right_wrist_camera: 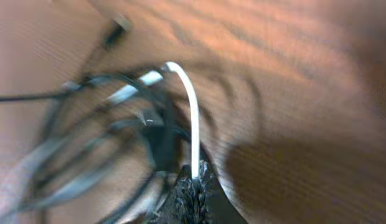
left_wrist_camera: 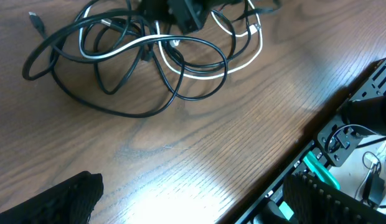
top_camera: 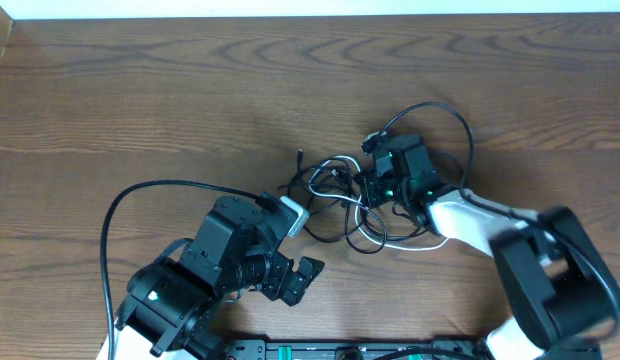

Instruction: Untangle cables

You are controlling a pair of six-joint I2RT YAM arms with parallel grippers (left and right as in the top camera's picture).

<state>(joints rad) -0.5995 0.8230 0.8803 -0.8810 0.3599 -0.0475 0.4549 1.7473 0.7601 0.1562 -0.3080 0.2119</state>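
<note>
The white cable winds through black cords, so my right gripper will rise high above the heap, to the right in the overhead view, before releasing it.
The cables (top_camera: 335,195) lie in a tangled heap of thin black cords and one white cord in the middle of the wooden table. My right gripper (top_camera: 370,190) is at the heap's right side. In the right wrist view my right gripper (right_wrist_camera: 194,183) is shut on the white cable (right_wrist_camera: 192,118), which runs straight up out of the jaws; the picture is blurred. My left gripper (top_camera: 302,245) hovers just below and left of the heap, open and holding nothing. The left wrist view shows the heap (left_wrist_camera: 137,62) ahead of my left gripper (left_wrist_camera: 193,208), with the white cord (left_wrist_camera: 205,73) looped through it.
A thick black lead (top_camera: 115,215) arcs out from the left arm over the table's left half. Another lead (top_camera: 462,125) loops behind the right arm. The table's near edge and the robot base rail (left_wrist_camera: 317,165) lie close to the left gripper.
</note>
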